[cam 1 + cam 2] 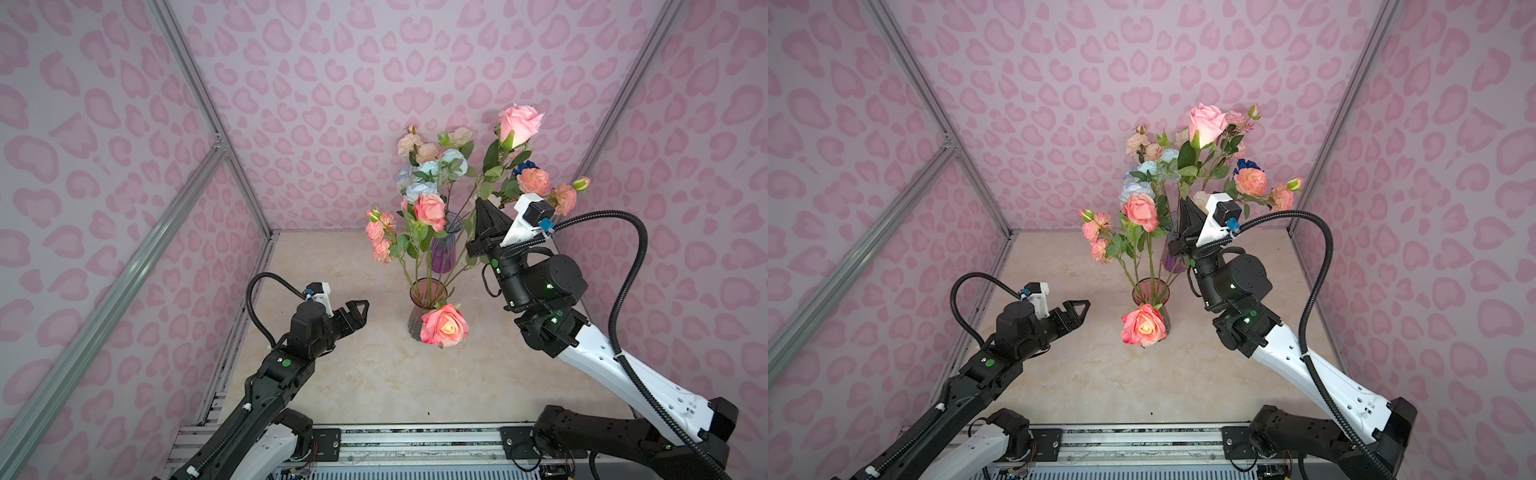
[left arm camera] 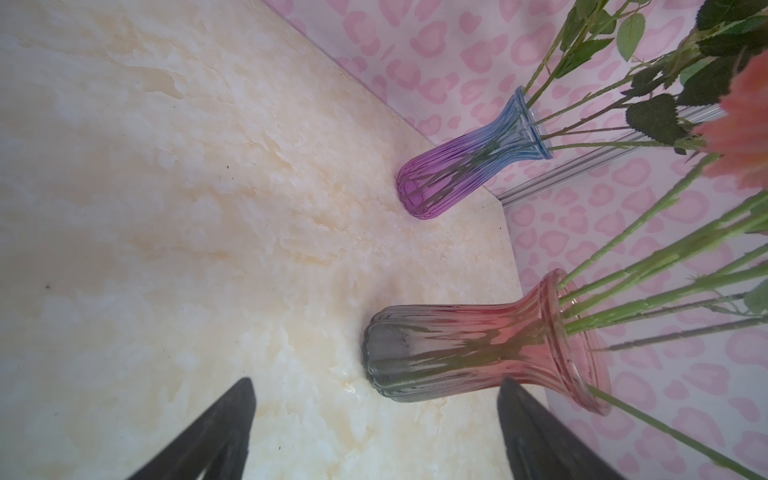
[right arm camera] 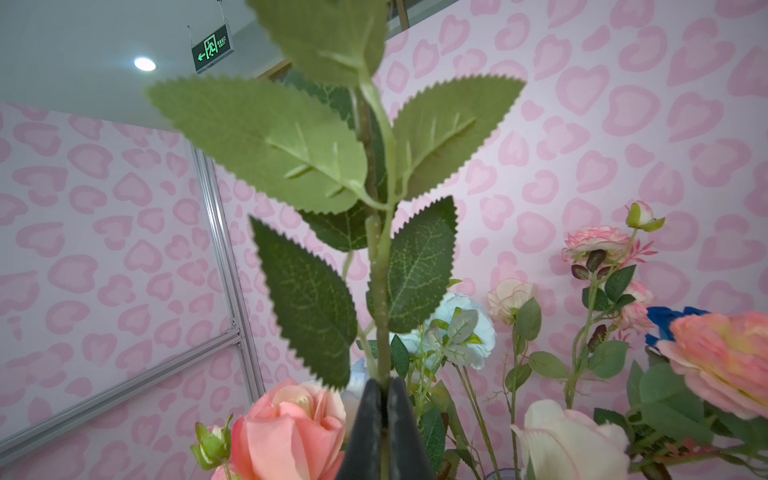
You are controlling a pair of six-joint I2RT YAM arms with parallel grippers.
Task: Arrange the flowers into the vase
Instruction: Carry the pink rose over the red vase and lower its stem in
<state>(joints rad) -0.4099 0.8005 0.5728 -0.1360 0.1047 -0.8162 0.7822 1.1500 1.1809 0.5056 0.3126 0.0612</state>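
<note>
The tall pink rose is high above the pink vase's opening, so I will lower my right gripper toward the vase's rim, stem inside, and release.
A pink-and-grey glass vase (image 1: 417, 320) (image 2: 478, 345) stands mid-table holding several flowers: a peach rose (image 1: 430, 210), pink ruffled blooms (image 1: 378, 232) and a peach rose (image 1: 444, 326) drooping over its front. Behind it a purple-and-blue vase (image 1: 444, 249) (image 2: 457, 166) holds pale blue and cream blooms (image 1: 428, 174). My right gripper (image 1: 482, 203) (image 3: 384, 384) is raised beside the bouquets, shut on the leafy green stem (image 3: 380, 291) of a tall pink rose (image 1: 519, 122) (image 1: 1206, 122). The stem's lower end is hidden. My left gripper (image 1: 359, 309) (image 2: 376, 382) hangs open and empty, left of the pink vase.
Pink ruffled blooms (image 1: 534, 180) and a deep blue bloom (image 1: 524, 166) spread right of my right gripper. Pink patterned walls with aluminium posts (image 1: 216, 137) close in the marble tabletop (image 1: 374, 374) on three sides. A metal rail (image 1: 415, 440) runs along the front edge.
</note>
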